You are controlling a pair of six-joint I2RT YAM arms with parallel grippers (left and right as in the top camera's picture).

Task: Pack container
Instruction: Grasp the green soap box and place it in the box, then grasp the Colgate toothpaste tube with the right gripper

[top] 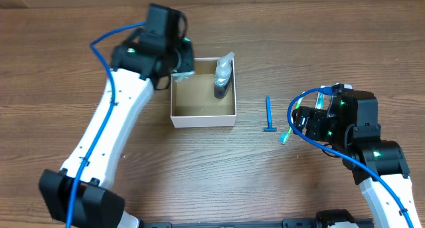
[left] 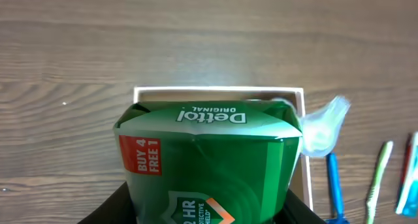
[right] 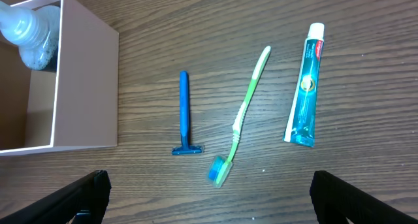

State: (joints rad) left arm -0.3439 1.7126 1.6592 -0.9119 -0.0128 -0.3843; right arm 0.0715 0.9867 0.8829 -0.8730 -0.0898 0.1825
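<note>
My left gripper brings the soap pack down into the white container next, slightly toward the spray bottle, because the container's brown bottom [top: 196, 91] beside that bottle is still empty.
The white container [top: 202, 116] with a brown floor stands at table centre; it also shows in the left wrist view [left: 196, 90] and the right wrist view [right: 85, 93]. A clear spray bottle [top: 224, 78] stands inside it, near its right side. My left gripper [top: 178, 70] is shut on a green Dettol soap pack [left: 209, 152], held above the container's left edge. My right gripper [right: 209, 204] is open and empty, above the table near a green toothbrush [right: 241, 116].
A blue razor [top: 268, 114] lies right of the container, seen also in the right wrist view [right: 185, 113]. A teal toothpaste tube [right: 305, 87] lies right of the toothbrush. In the overhead view the right arm [top: 345, 121] hides part of the tube and part of the toothbrush.
</note>
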